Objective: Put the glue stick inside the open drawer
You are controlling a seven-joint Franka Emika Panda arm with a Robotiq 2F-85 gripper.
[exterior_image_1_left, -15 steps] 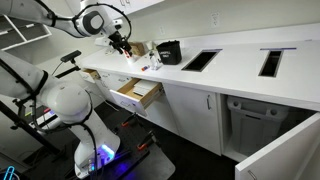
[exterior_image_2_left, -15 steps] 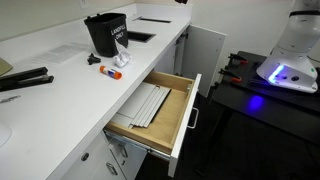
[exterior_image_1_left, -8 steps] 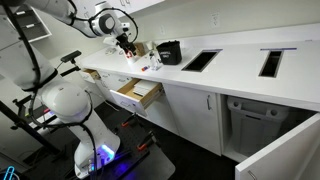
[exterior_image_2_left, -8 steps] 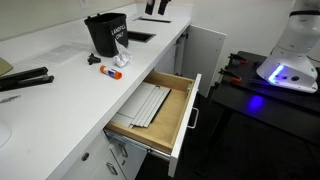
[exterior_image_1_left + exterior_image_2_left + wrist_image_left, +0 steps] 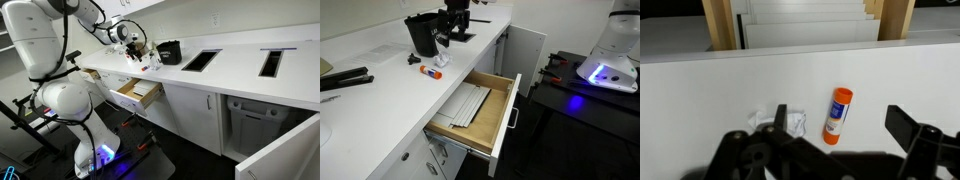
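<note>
My gripper lowers beside the crumpled paper next and closes across the glue stick's body [image 5: 431, 72] [image 5: 836, 117], which lies lower and further outward on the white counter.
The glue stick [image 5: 839, 110], white with orange ends, lies on the white counter just behind the open drawer [image 5: 805, 25]. It also shows in an exterior view [image 5: 430, 71]. The drawer [image 5: 480, 105] has tan wooden sides, a white front and flat white sheets inside; it also shows in an exterior view [image 5: 138, 93]. My gripper [image 5: 840, 128] is open and empty and hangs above the glue stick, one finger on either side of it. In both exterior views it [image 5: 453, 27] [image 5: 136, 47] hovers over the counter beside the black container.
A crumpled white paper [image 5: 788, 122] lies right beside the glue stick. A black container [image 5: 424, 32] stands behind them. A flat black object [image 5: 345, 80] lies further along the counter. The counter has rectangular cutouts [image 5: 200, 60]. A cabinet door [image 5: 527, 55] stands open beyond the drawer.
The arm has swung over and lowered. The gripper has come down into view above the counter, next to the black container. The glue stick and drawer have not moved.
</note>
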